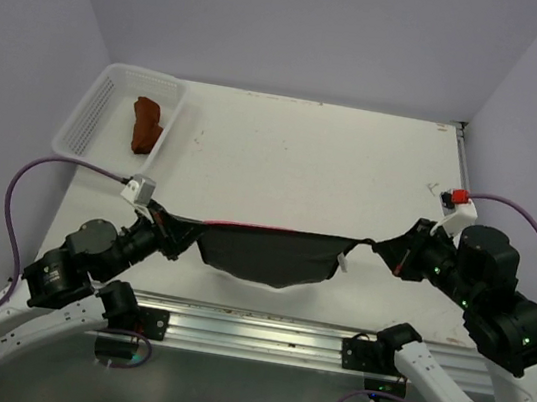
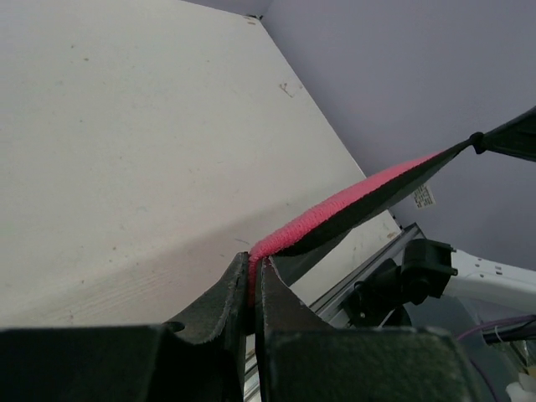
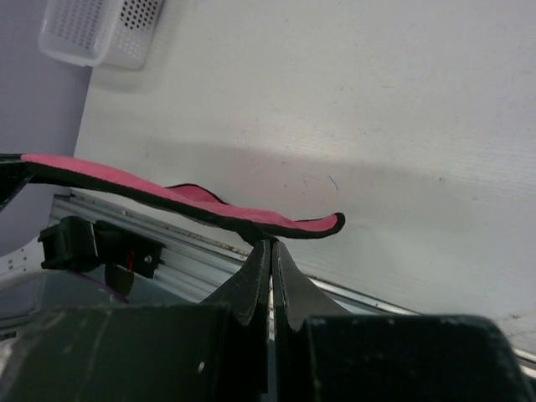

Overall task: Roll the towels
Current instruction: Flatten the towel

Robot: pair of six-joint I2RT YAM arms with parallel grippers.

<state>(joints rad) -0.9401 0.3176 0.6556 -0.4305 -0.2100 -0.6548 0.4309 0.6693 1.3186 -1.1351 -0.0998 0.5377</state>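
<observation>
Next, my left gripper moves outward and down over the bare tabletop to lay the hanging towel's lower part on it.
The pink-red towel (image 1: 270,257) hangs stretched in the air between my two grippers, high over the table, its middle sagging and looking dark from above. My left gripper (image 1: 185,235) is shut on its left corner; in the left wrist view the fuzzy pink edge (image 2: 335,213) runs out from between the jaws (image 2: 251,270). My right gripper (image 1: 376,244) is shut on the right corner, and in the right wrist view the jaws (image 3: 270,245) pinch the towel's dark edging (image 3: 193,199). The rust-orange towel (image 1: 146,123) lies bunched inside the white basket.
The white mesh basket (image 1: 152,74) stands at the table's far left corner, also seen as a basket (image 3: 105,29) in the right wrist view. A metal rail (image 1: 260,323) runs along the near edge between the arm bases. Purple walls close in the table at the back and sides.
</observation>
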